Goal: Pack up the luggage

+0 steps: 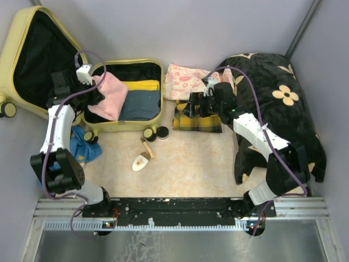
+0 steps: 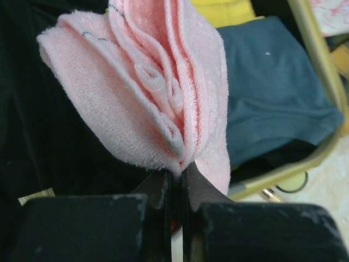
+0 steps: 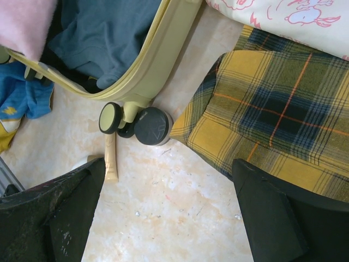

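My left gripper lowers the folded pink towel into the luggage's lid-side end next, since the yellow cloth and blue-grey garment occupy the other side of the luggage.
The pale yellow luggage [image 1: 131,126] lies open at the back left, its lid [image 1: 32,60] propped against the wall. A yellow cloth [image 1: 143,85] and a dark blue-grey garment [image 1: 140,105] lie inside it. My left gripper [image 1: 95,90] is shut on a folded pink towel [image 1: 112,94] over the case's left side. The left wrist view shows the fingers [image 2: 163,188] pinching the towel [image 2: 147,93]. My right gripper [image 1: 197,106] is open and empty above the near edge of a yellow plaid cloth [image 1: 199,121]. In the right wrist view [image 3: 169,166] it hangs over bare floor beside that cloth [image 3: 272,109].
A white cloth with pink print [image 1: 188,81] lies behind the plaid one. A big black flowered cloth [image 1: 272,109] fills the right side. A wooden-handled brush [image 1: 143,158], a round black lid [image 3: 152,125] and a case wheel [image 3: 112,117] sit before the case. A blue cloth [image 1: 84,143] lies left.
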Available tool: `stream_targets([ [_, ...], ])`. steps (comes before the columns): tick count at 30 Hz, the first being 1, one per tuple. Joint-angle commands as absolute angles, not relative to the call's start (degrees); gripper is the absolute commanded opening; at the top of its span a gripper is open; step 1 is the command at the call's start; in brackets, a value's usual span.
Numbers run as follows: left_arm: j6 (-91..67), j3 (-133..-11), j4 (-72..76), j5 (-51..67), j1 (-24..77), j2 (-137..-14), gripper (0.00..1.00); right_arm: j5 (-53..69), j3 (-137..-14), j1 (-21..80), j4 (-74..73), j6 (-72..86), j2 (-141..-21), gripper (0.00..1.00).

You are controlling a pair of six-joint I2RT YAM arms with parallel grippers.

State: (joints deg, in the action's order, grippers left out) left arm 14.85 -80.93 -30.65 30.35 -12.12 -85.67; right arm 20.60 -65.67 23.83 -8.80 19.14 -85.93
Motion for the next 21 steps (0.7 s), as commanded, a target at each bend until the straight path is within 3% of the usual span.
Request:
stream_targets([
  [1,8.6,-79.8,-20.9,23.9,-12.0,-90.9,0.00,19.5,-66.8,23.6,-7.6,17.9,-82.9,0.99],
  [11,17.1,-75.3,-11.3,0.8,-12.1,-101.1,0.00,18.2,-67.6,23.2,-9.0,15.8,-83.3,0.99],
  [21,22.9,-78.4,-12.9,-7.7,-11.1,-109.2,0.00,16.6,-69.4,22.2,-10.6,11.3,-86.2,0.99],
])
